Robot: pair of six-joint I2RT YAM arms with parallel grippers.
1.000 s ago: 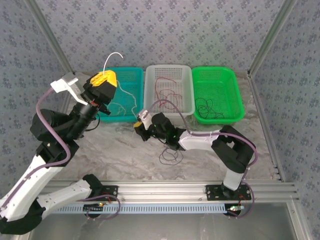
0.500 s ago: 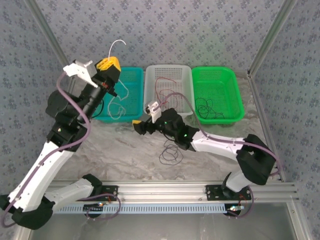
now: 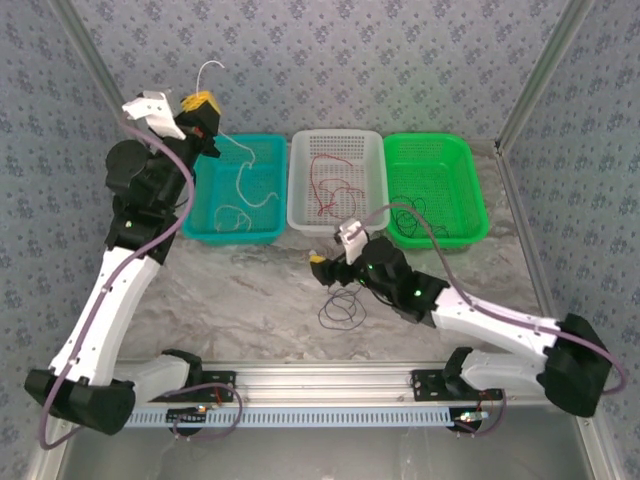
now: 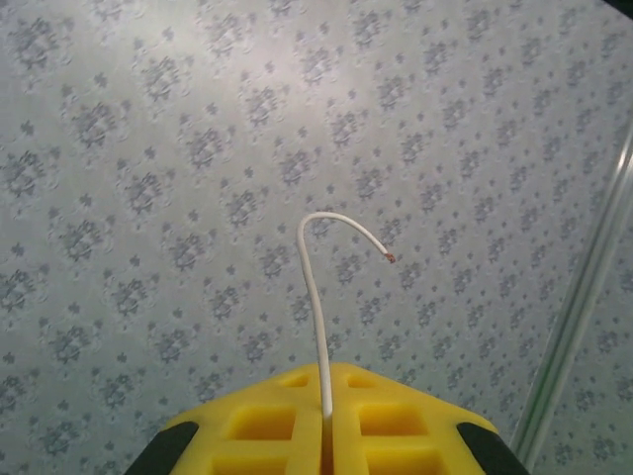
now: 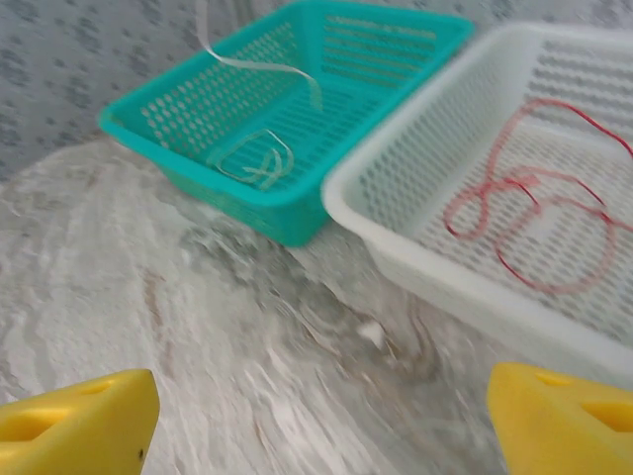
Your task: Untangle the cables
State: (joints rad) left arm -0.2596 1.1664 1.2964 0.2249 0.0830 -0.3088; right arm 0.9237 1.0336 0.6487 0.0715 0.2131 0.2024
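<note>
My left gripper needs to move down next, tip its fingers down over the teal basket's bottom and release the white cable (image 3: 241,180) there, because the cable's lower coils already rest inside.
My left gripper (image 3: 200,103) is raised high above the teal basket's (image 3: 232,236) far left corner and is shut on the white cable (image 3: 241,180). That cable hangs from it down into the basket, and its free end (image 4: 315,297) curls up past the yellow fingertips (image 4: 328,435). My right gripper (image 3: 322,262) hovers low over the table in front of the white basket (image 3: 296,212), open, with nothing between its fingers (image 5: 79,426). The red cable (image 5: 534,218) lies in the white basket. The black cable (image 3: 415,215) lies in the green basket (image 3: 472,190).
A dark thin cable loop (image 3: 342,305) lies on the marble table just below my right gripper. The three baskets stand side by side along the back. Metal frame posts (image 3: 530,90) and patterned walls close in the sides.
My left arm has moved down and to the left, drawing the white cable along. My right gripper has opened and moved right, toward the near side.
</note>
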